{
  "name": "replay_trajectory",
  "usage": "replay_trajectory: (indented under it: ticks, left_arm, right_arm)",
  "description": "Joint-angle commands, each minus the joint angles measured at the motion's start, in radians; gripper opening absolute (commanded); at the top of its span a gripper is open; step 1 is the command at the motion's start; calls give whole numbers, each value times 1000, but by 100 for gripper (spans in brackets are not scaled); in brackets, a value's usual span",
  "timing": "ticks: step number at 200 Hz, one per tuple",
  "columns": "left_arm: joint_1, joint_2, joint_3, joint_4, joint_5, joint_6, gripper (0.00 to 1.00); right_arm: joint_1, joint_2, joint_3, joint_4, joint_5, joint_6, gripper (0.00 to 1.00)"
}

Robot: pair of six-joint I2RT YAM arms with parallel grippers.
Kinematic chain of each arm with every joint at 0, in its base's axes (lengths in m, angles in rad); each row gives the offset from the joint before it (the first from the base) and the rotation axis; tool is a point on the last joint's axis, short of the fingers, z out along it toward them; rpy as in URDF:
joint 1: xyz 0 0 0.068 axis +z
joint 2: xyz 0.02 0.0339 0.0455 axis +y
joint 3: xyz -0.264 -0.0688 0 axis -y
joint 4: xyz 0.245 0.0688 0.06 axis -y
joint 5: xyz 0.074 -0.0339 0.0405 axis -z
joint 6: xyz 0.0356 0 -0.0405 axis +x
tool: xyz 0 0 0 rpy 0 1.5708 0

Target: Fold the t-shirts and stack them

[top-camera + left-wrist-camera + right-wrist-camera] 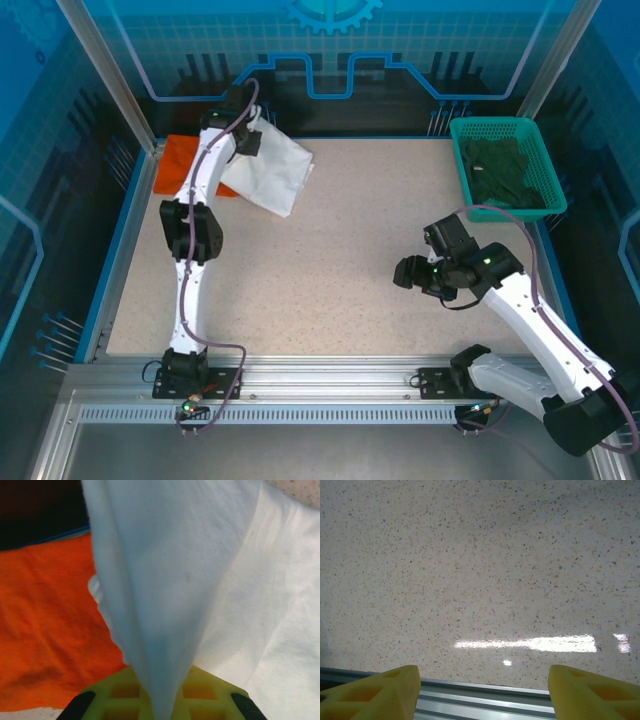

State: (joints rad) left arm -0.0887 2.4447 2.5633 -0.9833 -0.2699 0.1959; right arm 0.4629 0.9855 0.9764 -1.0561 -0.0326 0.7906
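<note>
I will lift and carry the raised edge with my left gripper across the orange t-shirt (178, 160) toward the table's corner, then let go.
The white t-shirt (270, 170) lies folded at the far left of the table, one edge lifted. My left gripper (243, 122) is shut on that raised edge; in the left wrist view the white cloth (165, 580) hangs pinched between the yellow fingers (210, 690). The orange t-shirt (178, 160) lies flat under and to the left of the white one, also seen as orange cloth (45, 625). My right gripper (408, 272) hovers open over bare table at the right, yellow fingertips (375, 692) wide apart with nothing between them.
A green mesh basket (545, 160) holding dark cloth stands at the far right corner. The speckled tabletop (340, 270) lies between the arms. A metal rail (485, 690) runs along the table's near edge. Blue walls enclose the table.
</note>
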Motion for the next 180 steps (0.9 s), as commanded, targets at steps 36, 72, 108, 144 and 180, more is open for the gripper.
replay_trajectory:
  ticks: [36, 72, 108, 144, 180]
  left_arm:
    - [58, -139, 48, 26, 2, 35, 0]
    - [61, -151, 43, 25, -6, 43, 0]
    - [79, -161, 36, 26, 1, 48, 0]
    - [124, -168, 3, 40, 12, 54, 0]
    - [191, -139, -5, 59, 53, 67, 0]
  right_arm:
    - [31, 31, 39, -15, 17, 19, 70]
    - [55, 58, 54, -3, 25, 21, 70]
    - [64, 71, 61, 2, 26, 20, 70]
    - [66, 81, 70, -6, 26, 11, 70]
    - [66, 102, 85, -25, 25, -3, 70]
